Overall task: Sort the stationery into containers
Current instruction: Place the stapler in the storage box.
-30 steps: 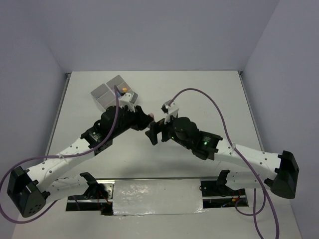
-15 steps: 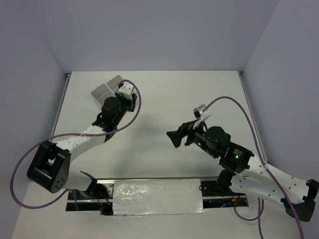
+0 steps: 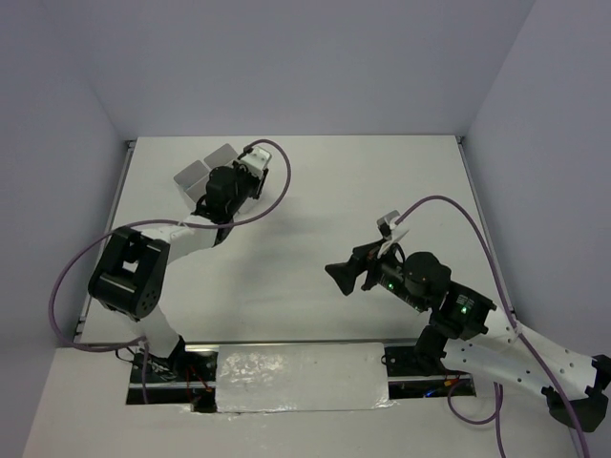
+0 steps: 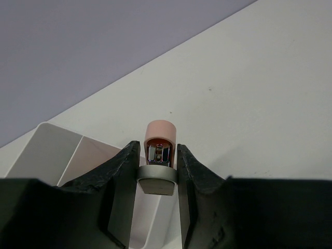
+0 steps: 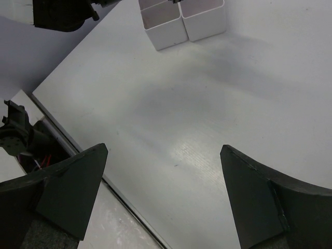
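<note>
My left gripper lowers and shifts left in the top view over the end section of the containers next, since the stapler hangs by the containers' rim.
My left gripper (image 4: pixel 157 155) is shut on a stubby pink-orange stapler (image 4: pixel 158 135) with a grey base. It holds the stapler upright over the right edge of the white four-compartment containers (image 4: pixel 57 150). In the top view the left gripper (image 3: pixel 229 178) sits over the containers (image 3: pixel 194 176) at the far left, and the stapler is hidden under the wrist. My right gripper (image 3: pixel 341 275) hangs open and empty above the table's middle right. It also shows in the right wrist view (image 5: pixel 163 150), jaws wide apart, with the containers (image 5: pixel 184 21) far ahead. No other stationery shows.
The left arm's elbow (image 3: pixel 129 272) is folded back near the left table edge. A metal rail and foil-covered strip (image 3: pixel 301 377) run along the near edge. The left arm (image 5: pixel 62 13) shows at the top left of the right wrist view.
The left arm pulled back from the table's middle to the containers, still holding the stapler. The right arm drew back toward the near right, its gripper open.
</note>
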{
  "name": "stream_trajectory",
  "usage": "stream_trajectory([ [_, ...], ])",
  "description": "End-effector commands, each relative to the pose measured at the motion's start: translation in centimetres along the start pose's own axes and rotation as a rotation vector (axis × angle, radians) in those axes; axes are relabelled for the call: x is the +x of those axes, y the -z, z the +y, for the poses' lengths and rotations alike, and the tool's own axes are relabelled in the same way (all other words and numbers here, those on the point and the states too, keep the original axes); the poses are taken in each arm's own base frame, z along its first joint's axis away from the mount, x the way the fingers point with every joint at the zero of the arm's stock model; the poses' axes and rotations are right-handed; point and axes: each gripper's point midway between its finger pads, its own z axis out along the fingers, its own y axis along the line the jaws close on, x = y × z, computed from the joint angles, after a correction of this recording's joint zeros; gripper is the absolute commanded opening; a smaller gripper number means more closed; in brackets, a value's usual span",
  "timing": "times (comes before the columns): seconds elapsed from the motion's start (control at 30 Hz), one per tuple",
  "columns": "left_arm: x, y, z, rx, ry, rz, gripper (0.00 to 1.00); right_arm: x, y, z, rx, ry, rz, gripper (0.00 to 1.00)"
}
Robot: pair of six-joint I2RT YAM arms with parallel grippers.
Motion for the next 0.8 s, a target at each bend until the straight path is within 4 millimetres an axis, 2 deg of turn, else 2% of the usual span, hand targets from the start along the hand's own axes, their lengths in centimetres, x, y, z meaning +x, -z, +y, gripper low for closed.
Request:
stream_trajectory([
  [0.0, -3.4, -1.2, 1.2, -0.009, -0.071, -0.112, 0.00, 0.2, -0.1, 0.2, -0.013, 0.000, 0.003, 0.98],
  [0.2, -1.7, -1.0, 2.8, -0.026, -0.072, -0.087, 0.00, 0.3, -0.6, 0.2, -0.008, 0.014, 0.017, 0.98],
  [0.33, -0.7, -1.6, 2.9, -0.009, -0.077, -0.055, 0.00, 0.6, -0.8, 0.4, -0.019, 0.015, 0.027, 0.98],
  [0.47, 0.1, -1.4, 3.8, -0.027, -0.064, -0.053, 0.00, 0.8, -0.9, 0.2, -0.010, 0.019, 0.040, 0.98],
  [0.77, 1.9, -1.7, 3.7, -0.031, -0.065, -0.009, 0.00, 0.8, -0.8, 0.3, -0.016, 0.025, 0.043, 0.98],
])
